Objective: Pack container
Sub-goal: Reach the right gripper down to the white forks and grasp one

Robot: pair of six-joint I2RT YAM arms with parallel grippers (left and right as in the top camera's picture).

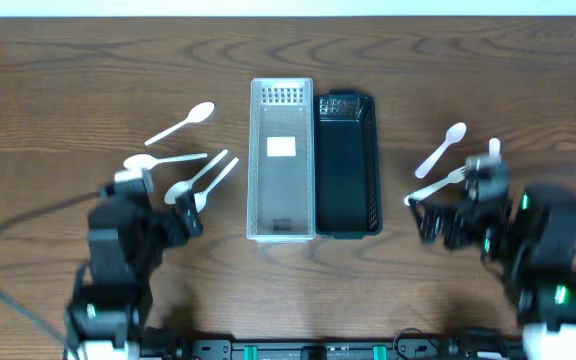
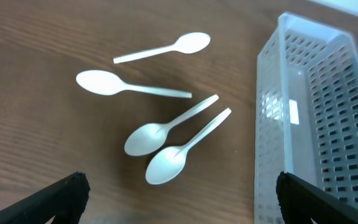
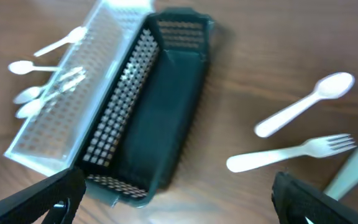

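Observation:
I will move my right gripper down toward the right in the wrist view and turn it to straddle the pale utensil (image 3: 352, 172), because that lies at a slant below it on that side.
A clear perforated container (image 1: 281, 160) and a black perforated container (image 1: 347, 165) lie side by side mid-table. Both look empty. Several white plastic spoons (image 1: 181, 126) lie left of them; they also show in the left wrist view (image 2: 160, 129). On the right lie a white spoon (image 1: 441, 150), a white fork (image 1: 436, 186) and a pale utensil (image 1: 494, 148). My left gripper (image 1: 183, 218) is open and empty, just near of the spoons (image 2: 179, 202). My right gripper (image 1: 438, 222) is open and empty, near of the fork (image 3: 294, 153).
The wooden table (image 1: 68, 90) stretches around the containers. A black cable (image 1: 8, 290) runs along the near left. A black rail (image 1: 318, 350) lines the front edge.

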